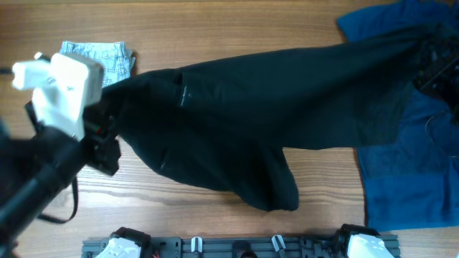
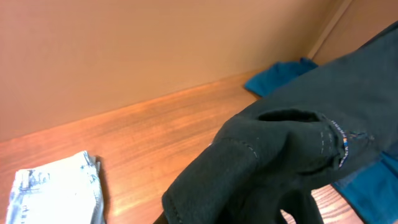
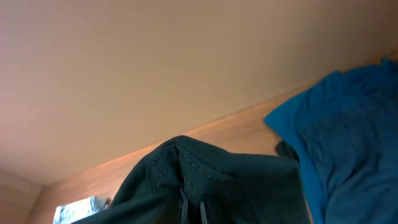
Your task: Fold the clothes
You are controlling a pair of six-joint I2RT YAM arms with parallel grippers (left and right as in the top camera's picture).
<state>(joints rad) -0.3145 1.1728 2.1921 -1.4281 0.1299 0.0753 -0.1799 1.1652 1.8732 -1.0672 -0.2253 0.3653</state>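
I will next move my left gripper a little outward, toward the light-blue denim shorts [image 1: 100, 56], and let go of the black shorts [image 1: 251, 107], because my right gripper is closed on the other end of the black shorts.
The black shorts [image 1: 251, 107] hang stretched across the table between both arms, with a loose fold sagging toward the front [image 1: 276, 190]. My left gripper [image 1: 111, 132] is shut on their left end; in the left wrist view the black shorts [image 2: 292, 143] hide the jaws. On the right, my right gripper [image 1: 434, 61] is shut on the other end, and the black shorts [image 3: 205, 174] bunch at its fingertips [image 3: 186, 208]. Small light-blue denim shorts [image 1: 100, 56] [image 2: 53, 193] lie folded at the back left. A royal-blue garment [image 1: 409, 165] [image 3: 348, 124] lies spread at the right, partly under the black fabric.
The wooden table [image 1: 215, 36] shows bare boards behind and in front of the black shorts. A grey rail with the arm bases [image 1: 237, 247] runs along the front edge. A plain brown wall [image 2: 124, 50] rises behind the table.
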